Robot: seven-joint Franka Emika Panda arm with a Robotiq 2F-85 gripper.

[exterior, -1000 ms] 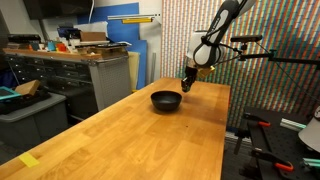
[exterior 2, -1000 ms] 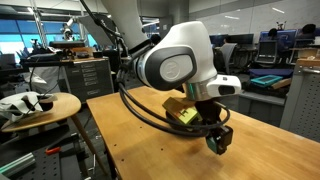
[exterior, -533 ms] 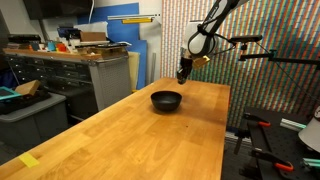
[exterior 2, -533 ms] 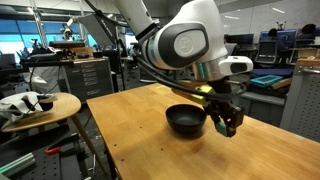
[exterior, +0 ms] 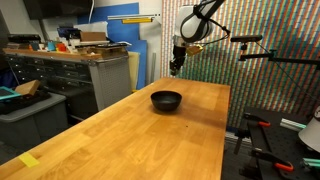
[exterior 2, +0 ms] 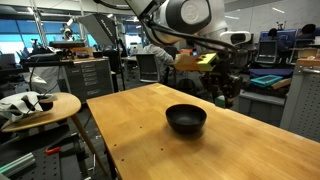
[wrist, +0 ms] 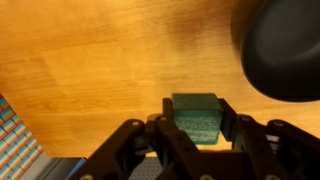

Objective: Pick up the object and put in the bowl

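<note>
The black bowl [wrist: 287, 48] is below my gripper and to its right in the wrist view. I will carry the block [wrist: 196, 112] over and down into the bowl, then let it go.
My gripper [wrist: 196, 118] is shut on the small green block [wrist: 196, 112], which sits between the two dark fingers in the wrist view. The black bowl [wrist: 283, 50] lies at the upper right of that view, on the wooden table [wrist: 90, 60] below. In both exterior views the gripper [exterior: 176, 63] [exterior 2: 228, 92] hangs well above the table, above the bowl's height, behind the bowl [exterior: 166, 100] [exterior 2: 186, 119] in exterior view 1 and to the right of it in exterior view 2. The block can be made out between the fingers in the second exterior view.
The long wooden table [exterior: 130, 135] has a yellow tag [exterior: 29, 160] near its front left corner. A workbench with drawers [exterior: 70, 75] stands beside it. A round stool table [exterior 2: 35, 108] stands off the table's edge.
The gripper has risen from table height beside the bowl to well above it, carrying the green block, and moved nearer to the bowl.
</note>
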